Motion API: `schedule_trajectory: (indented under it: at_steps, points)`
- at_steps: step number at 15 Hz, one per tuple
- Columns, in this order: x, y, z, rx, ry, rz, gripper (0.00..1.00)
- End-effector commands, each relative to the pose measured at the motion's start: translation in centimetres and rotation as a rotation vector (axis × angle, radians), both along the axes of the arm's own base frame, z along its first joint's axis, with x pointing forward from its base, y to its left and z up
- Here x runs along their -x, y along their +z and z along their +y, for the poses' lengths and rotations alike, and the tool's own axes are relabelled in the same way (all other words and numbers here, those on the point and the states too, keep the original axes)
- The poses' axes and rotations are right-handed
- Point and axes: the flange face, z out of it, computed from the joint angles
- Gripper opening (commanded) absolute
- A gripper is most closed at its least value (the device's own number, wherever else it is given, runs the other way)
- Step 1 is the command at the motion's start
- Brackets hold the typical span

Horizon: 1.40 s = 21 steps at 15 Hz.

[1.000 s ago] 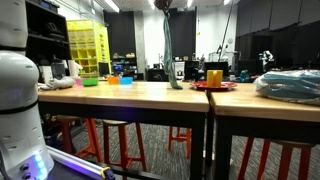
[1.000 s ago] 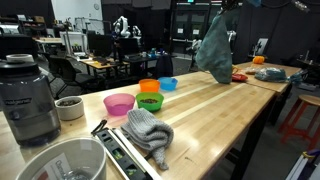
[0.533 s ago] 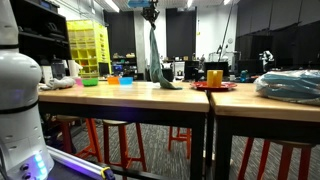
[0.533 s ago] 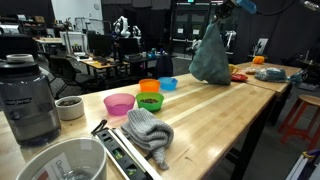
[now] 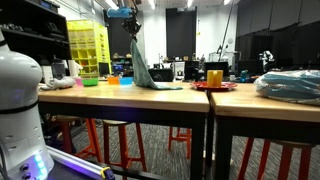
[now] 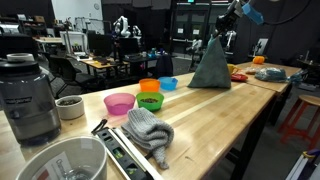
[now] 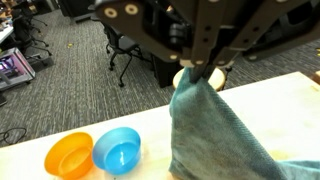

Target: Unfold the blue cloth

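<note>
The cloth's lower part is already spread, so next my gripper needs to move down and back to release the cloth's edge on the bare tabletop below the gripper.
The blue cloth is a thin teal-blue fabric. It hangs in a tent shape from my gripper, with its lower part spread on the wooden table. In an exterior view it drapes slantwise from the gripper down to the tabletop. In the wrist view my gripper is shut on the cloth's top edge, and the cloth falls away below it.
Blue and orange bowls sit beside the cloth, with pink and green bowls nearer. A red plate with a yellow cup, a plastic-wrapped bundle, a grey knit cloth and a water bottle stand around.
My gripper has carried the cloth sideways and lower. The cloth went from hanging with just its bottom end on the table to slanting, with its lower part now laid out on the tabletop.
</note>
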Motion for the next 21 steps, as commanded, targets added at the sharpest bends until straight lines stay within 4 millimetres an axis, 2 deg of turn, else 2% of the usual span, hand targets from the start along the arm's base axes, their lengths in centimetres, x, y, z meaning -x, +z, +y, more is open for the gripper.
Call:
schedule_trajectory:
  at_steps: [1,6,8,9,12,16,19,21]
  points:
    - [5.1,-4.2,2.4,0.013,-0.004,0.031,0.00]
    - [9.3,-10.6,5.0,0.027,-0.002,0.112,0.00]
    - [10.8,-12.9,5.9,0.022,0.009,0.164,0.27]
    - [11.6,-14.0,6.3,0.018,0.018,0.190,0.31]
    - [12.9,-16.7,7.1,0.006,0.037,0.255,0.51]
    - [13.5,-17.5,7.6,0.014,0.034,0.260,0.77]
    - [12.9,-16.7,7.6,0.025,0.029,0.224,0.97]
    - [12.0,-16.1,7.4,0.037,0.013,0.202,1.00]
